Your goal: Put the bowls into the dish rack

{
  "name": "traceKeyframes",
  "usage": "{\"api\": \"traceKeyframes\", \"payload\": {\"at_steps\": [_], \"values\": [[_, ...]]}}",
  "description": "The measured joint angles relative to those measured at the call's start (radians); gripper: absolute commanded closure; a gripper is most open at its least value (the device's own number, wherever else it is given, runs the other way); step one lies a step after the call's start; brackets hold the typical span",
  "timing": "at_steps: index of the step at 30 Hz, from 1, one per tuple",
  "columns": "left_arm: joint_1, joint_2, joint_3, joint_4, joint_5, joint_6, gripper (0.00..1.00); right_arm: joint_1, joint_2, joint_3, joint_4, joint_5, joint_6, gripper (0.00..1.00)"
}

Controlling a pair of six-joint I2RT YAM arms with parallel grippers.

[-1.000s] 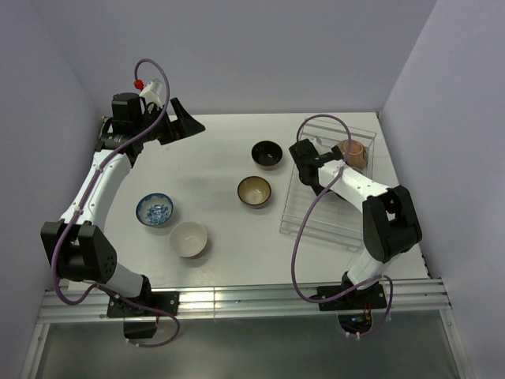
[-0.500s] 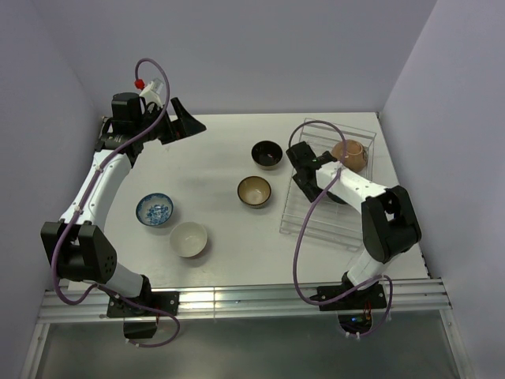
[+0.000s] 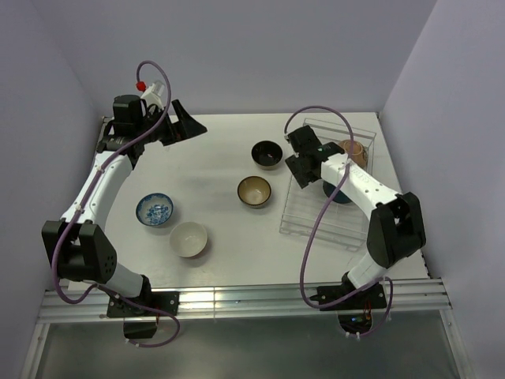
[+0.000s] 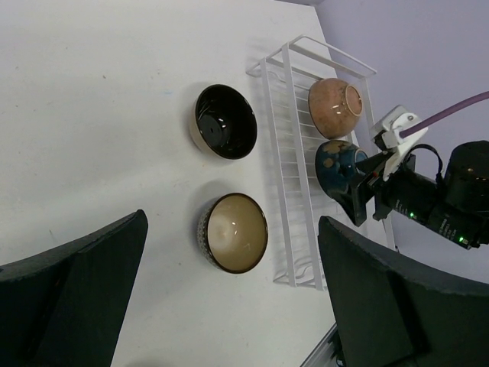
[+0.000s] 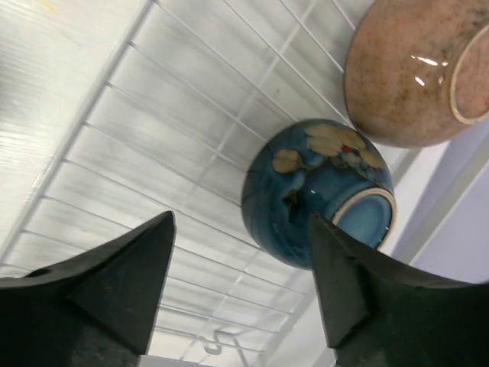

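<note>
I need to lower my left gripper across onto the black bowl's rim opposite the rack next, as it is below the gripper and to its right in the top view.
The white wire dish rack (image 3: 309, 223) stands at the right. A pinkish-tan bowl (image 3: 353, 150) leans on its side at the rack's far end, and a dark blue bowl (image 3: 339, 193) lies tipped just in front of it. My right gripper (image 3: 306, 167) hovers over the rack's left part, open, with the blue bowl (image 5: 321, 191) just beyond its fingertips. On the table sit a black bowl (image 3: 267, 154), a tan-inside bowl (image 3: 254, 191), a blue-patterned bowl (image 3: 155, 210) and a cream bowl (image 3: 188, 238). My left gripper (image 3: 185, 125) is held high at the far left, open and empty.
The rack's near half (image 4: 286, 252) holds no bowls. In the left wrist view the black bowl (image 4: 223, 122) and the tan-inside bowl (image 4: 233, 233) sit just left of the rack wall. Purple walls close in the table at the back and sides.
My right gripper has drawn back and up from the dark blue bowl, which stays in the rack. The left arm and the table bowls have not moved.
</note>
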Motion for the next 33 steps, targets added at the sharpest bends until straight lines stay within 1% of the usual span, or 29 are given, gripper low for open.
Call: {"api": "traceKeyframes", "payload": {"at_steps": [1, 3, 4, 5, 6, 11, 20, 28, 31, 33], "values": [[0.000, 0.000, -0.003, 0.001, 0.000, 0.000, 0.01, 0.000, -0.001, 0.009, 0.000, -0.013, 0.001, 0.36], [0.000, 0.000, -0.005, -0.001, -0.001, 0.001, 0.01, 0.000, 0.006, 0.017, 0.000, -0.025, 0.003, 0.45], [0.000, 0.000, -0.005, 0.000, -0.002, 0.001, 0.01, 0.000, 0.013, 0.018, 0.000, -0.023, 0.005, 0.53], [0.000, 0.000, -0.005, 0.000, -0.003, 0.002, 0.00, -0.001, 0.026, 0.021, -0.001, -0.020, 0.005, 0.56], [0.000, 0.000, -0.005, 0.000, -0.005, 0.003, 0.00, -0.003, 0.039, 0.023, -0.002, -0.020, 0.010, 0.57], [0.000, 0.000, -0.005, -0.005, -0.021, 0.008, 0.01, -0.039, 0.105, 0.027, -0.009, -0.031, 0.010, 0.56], [0.000, -0.004, -0.019, 0.000, -0.050, 0.023, 0.00, -0.137, 0.106, 0.000, -0.002, -0.043, -0.029, 0.56], [0.000, -0.009, -0.069, 0.019, -0.049, 0.031, 0.00, -0.169, 0.106, 0.006, 0.019, -0.078, -0.079, 0.52], [0.000, -0.010, -0.086, 0.038, -0.045, 0.039, 0.01, -0.179, 0.106, 0.026, 0.011, -0.086, -0.095, 0.46], [0.000, -0.010, -0.087, 0.039, -0.042, 0.055, 0.00, -0.187, 0.106, 0.060, -0.010, -0.100, -0.101, 0.39]]}}
